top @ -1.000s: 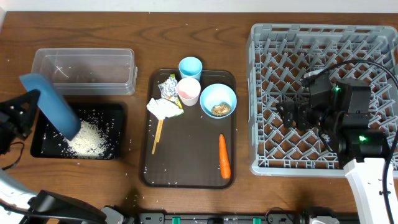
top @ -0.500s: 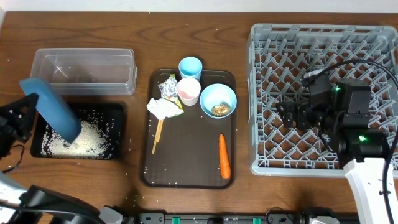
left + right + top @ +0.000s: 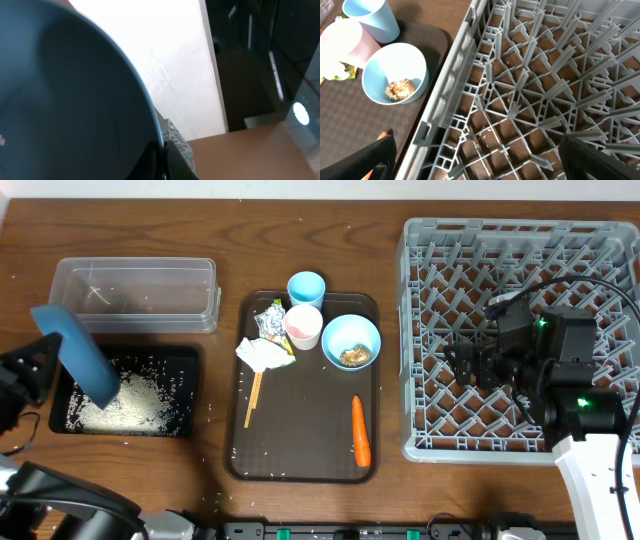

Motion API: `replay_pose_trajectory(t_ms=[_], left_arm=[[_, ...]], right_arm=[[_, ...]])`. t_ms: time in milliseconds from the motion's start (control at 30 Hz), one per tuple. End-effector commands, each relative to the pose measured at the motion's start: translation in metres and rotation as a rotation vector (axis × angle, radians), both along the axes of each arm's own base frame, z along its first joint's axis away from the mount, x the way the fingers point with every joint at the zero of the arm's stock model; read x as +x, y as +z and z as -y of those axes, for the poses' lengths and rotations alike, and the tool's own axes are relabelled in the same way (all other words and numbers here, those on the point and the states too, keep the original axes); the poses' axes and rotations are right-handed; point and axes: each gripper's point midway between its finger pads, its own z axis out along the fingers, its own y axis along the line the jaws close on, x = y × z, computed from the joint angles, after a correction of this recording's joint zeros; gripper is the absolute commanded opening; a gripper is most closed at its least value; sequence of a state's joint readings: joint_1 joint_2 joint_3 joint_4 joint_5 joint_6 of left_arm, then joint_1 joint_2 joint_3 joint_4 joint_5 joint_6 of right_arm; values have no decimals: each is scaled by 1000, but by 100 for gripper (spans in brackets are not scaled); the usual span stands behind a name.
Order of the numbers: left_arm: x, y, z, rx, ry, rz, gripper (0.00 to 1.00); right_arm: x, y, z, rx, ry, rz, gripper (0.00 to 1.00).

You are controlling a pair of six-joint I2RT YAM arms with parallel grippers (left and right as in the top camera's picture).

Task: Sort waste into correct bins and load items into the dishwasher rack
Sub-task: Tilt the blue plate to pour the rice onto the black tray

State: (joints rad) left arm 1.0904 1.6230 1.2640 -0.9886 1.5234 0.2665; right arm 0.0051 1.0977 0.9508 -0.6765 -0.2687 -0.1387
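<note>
My left gripper will tip the bowl upright, moving across and down to release; the serving tray's bare middle (image 3: 300, 415) is to its right in the overhead view.
My left gripper (image 3: 45, 365) is shut on the rim of the large dark blue bowl (image 3: 76, 353), held tipped on edge over the left end of the black tray (image 3: 190, 360); the bowl (image 3: 65, 95) fills the left wrist view. White rice (image 3: 125, 402) lies piled in the black tray. The clear tub (image 3: 137, 293) stands behind it. On the brown serving tray (image 3: 310, 442) are the light blue bowl (image 3: 351, 340) with a brownish lump (image 3: 400, 88), the light blue cup (image 3: 306, 287), pink cup (image 3: 303, 326), wrapper (image 3: 270, 321), napkin (image 3: 262, 354), chopsticks (image 3: 254, 398) and carrot (image 3: 361, 430). My right gripper (image 3: 477, 165) is open over the grey rack (image 3: 470, 240).
Loose rice grains are scattered on the wooden table round the black tray and on the brown serving tray. The rack (image 3: 530, 75) holds nothing but its upright pegs. The table's front edge runs close below the trays.
The dark blue bowl has swung a little left and down over the black tray. The rice heap in the tray has spread flatter. The right arm has not moved.
</note>
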Motion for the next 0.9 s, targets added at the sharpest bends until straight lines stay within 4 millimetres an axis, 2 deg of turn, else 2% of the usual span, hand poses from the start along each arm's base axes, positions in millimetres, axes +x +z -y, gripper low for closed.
replay_pose_trajectory(t_ms=[0,67,167,300,400,500,567,700,800,867], left_arm=[[-3,5,4,-7,-7,51,6],[-3,6,4,6,-8,58,6],[-4,5,7,-159,3,-26,6],[-2,5,4,-99,-1,2,6],[-3,5,7,-169,3,-31,6],[-1,5,3,-132,3,-12,6],[-2,4,2,-246,14,-70,6],[0,6,-1,-155,10,-26,6],[-1,6,1,-243,15,-68,6],[0,8,0,-187,12,-40,6]], right_arm=[[3,8,-4,5,3,15,97],[3,8,-4,5,4,14,97],[2,7,-4,5,3,12,97],[2,7,-3,4,3,12,97],[2,7,-3,4,3,12,97],[2,7,-3,4,3,12,97],[2,7,-3,4,3,12,97],[2,7,-3,4,3,11,97],[2,7,-3,4,3,12,97],[2,7,-3,4,3,12,97]])
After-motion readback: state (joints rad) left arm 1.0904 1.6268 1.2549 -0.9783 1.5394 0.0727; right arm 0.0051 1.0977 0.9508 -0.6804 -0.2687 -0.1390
